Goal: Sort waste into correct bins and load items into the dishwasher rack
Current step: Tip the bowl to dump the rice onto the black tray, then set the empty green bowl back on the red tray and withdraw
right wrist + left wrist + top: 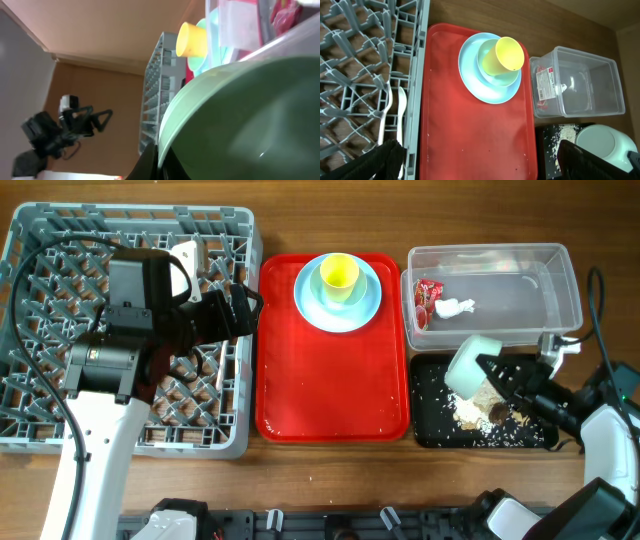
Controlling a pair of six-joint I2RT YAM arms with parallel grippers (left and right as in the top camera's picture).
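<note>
My right gripper will next swing the bowl left in the overhead view, lower it onto the red tray's near rack-side corner [284, 411], which is bare, and release it.
My right gripper [497, 372] is shut on the rim of the pale green bowl [468, 364] and holds it tilted over the black tray [425, 435], where rice-like crumbs [480, 412] lie. In the right wrist view the bowl [250, 125] fills the lower right of the frame, its rim pinched by the gripper [162, 160]. The red wrapper [427, 297] and white tissue [455, 307] lie in the clear tub [560, 290]. The yellow cup [339, 273] sits in the light blue bowl [362, 292] on the light blue plate [312, 308]. My left gripper [243, 310] is open and empty at the grey rack's [60, 240] right edge. A white spoon [401, 112] and fork [387, 112] lie in the rack.
The flat red serving tray [330, 390] lies between the rack and the bins and carries the plate stack at its far end. The left arm's body and cable stretch over the rack. Bare wooden table shows in front of the tray.
</note>
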